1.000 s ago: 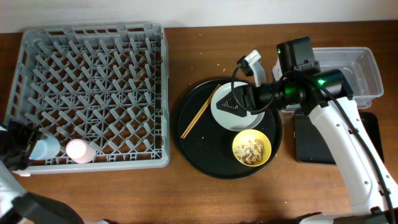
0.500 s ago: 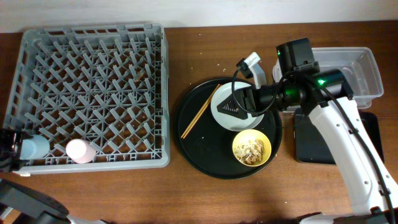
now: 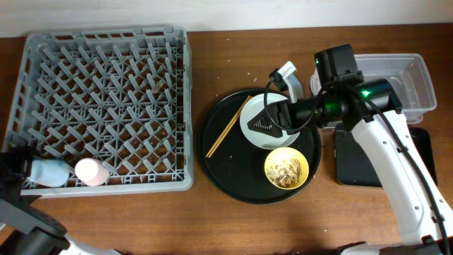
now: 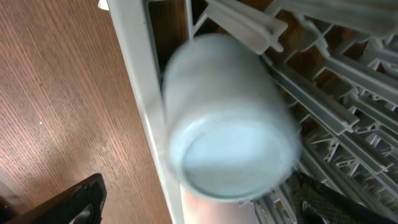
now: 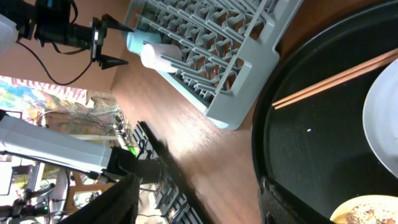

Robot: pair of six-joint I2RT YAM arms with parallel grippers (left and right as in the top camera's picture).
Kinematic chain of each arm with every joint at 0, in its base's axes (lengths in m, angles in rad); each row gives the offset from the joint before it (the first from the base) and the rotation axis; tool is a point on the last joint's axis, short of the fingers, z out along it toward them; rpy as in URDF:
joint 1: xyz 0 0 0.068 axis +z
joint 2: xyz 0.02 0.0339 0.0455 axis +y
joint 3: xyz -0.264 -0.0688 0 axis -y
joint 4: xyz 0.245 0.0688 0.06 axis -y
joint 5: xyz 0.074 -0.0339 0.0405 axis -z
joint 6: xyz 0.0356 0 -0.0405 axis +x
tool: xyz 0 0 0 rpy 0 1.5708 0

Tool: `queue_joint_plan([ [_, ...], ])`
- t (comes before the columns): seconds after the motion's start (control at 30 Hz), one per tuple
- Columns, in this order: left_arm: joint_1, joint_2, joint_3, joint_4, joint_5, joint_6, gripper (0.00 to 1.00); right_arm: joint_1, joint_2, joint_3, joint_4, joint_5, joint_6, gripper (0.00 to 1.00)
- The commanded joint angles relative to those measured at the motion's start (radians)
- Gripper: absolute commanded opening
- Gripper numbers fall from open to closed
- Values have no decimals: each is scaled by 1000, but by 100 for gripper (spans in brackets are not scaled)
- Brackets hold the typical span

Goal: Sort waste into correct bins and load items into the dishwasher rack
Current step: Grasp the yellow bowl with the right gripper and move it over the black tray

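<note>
The right gripper comes back from over the white plate next, turns downward and lowers to the yellow bowl (image 5: 368,211), since food scraps still lie inside.
The light-blue cup (image 3: 48,171) lies on its side in the front-left corner of the grey dishwasher rack (image 3: 106,42), next to the pink cup (image 3: 92,171). My left gripper (image 3: 15,164) is open just left of it; in the left wrist view the cup (image 4: 230,124) is blurred beyond my spread fingers (image 4: 199,199). My right gripper (image 3: 267,119) is open and empty over the white plate (image 3: 265,140). The chopsticks (image 3: 228,127) and the yellow bowl (image 3: 267,170) of food scraps (image 3: 285,170) sit on the round tray. Tissue and wrapper are out of view.
The round black tray (image 3: 219,166) stands in the middle. The clear tub (image 3: 407,78) is at the back right, the shallow black tray (image 3: 354,163) in front of it under my right arm. Crumbs lie on the table behind the round tray.
The blue cup has left my left gripper and tipped onto its side in the rack corner. The left gripper has opened and drawn back to the left. The right arm has barely moved.
</note>
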Motion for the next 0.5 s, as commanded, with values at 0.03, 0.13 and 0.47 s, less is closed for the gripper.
queue_joint_plan([
  [0.03, 2, 5, 29, -29, -10, 54, 96, 7, -20, 9, -3, 4, -19, 62],
  [0.13, -5, -22, 192, -131, -14, 134, 99, 7, -20, 9, -1, 16, -37, 62],
  [0.47, -697, -238, 466, -275, -4, 478, 99, 8, 15, -133, -152, 693, 332, 58],
])
